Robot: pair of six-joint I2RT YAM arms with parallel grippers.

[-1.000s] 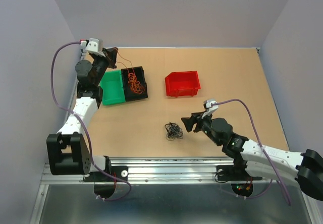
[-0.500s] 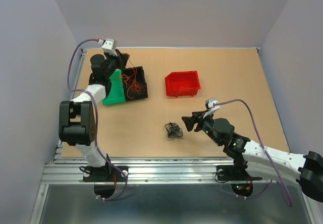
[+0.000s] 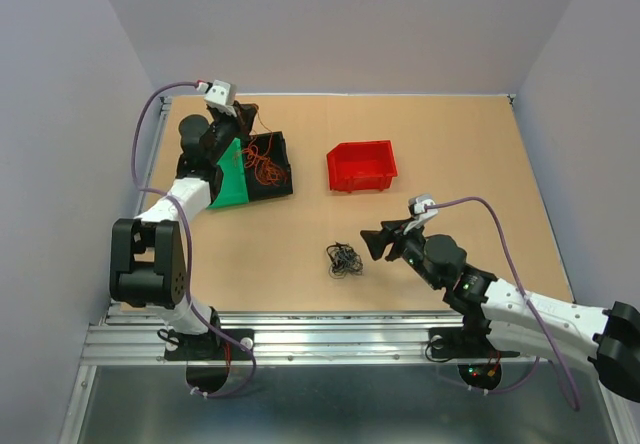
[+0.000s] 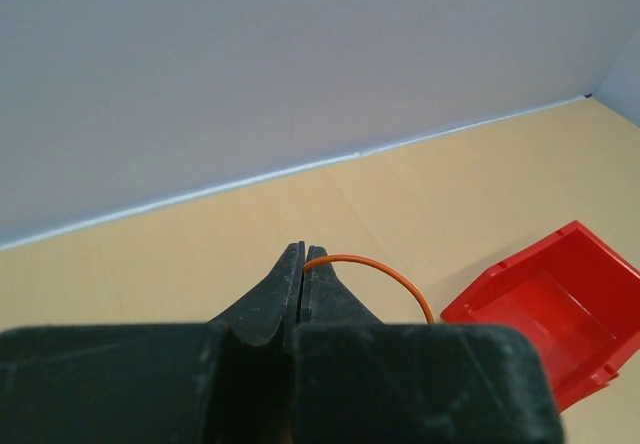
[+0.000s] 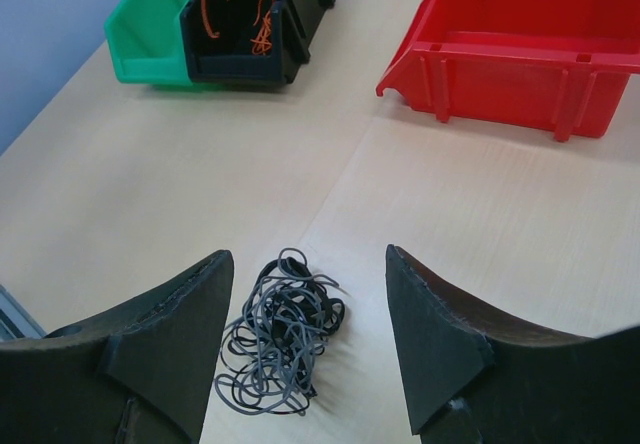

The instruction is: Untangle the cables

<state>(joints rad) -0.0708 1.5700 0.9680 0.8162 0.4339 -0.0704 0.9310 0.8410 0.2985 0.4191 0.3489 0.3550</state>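
Observation:
My left gripper tilts its fingers down next and lowers them inside to release the piece of cable. The black bin (image 3: 280,176) with its curled orange cable lies below my gripper.
A small knot of black and grey cables (image 3: 344,259) lies on the table; in the right wrist view the knot (image 5: 282,334) sits between and just ahead of my open right gripper (image 5: 310,264). My right gripper (image 3: 372,243) hovers just right of it. Orange cable (image 3: 264,160) lies curled in the black bin (image 3: 280,176). My left gripper (image 3: 243,116) is above the bins' far edge, shut on one strand of orange cable (image 4: 380,269) that arcs from its closed tips (image 4: 303,254).
A green bin (image 3: 232,179) stands against the black bin at the left. A red bin (image 3: 361,167) stands mid-table, also in the right wrist view (image 5: 520,44) and left wrist view (image 4: 545,309). Walls enclose the table on three sides.
My left arm came down a little over the bins and now holds the orange strand above them. The right gripper has barely moved.

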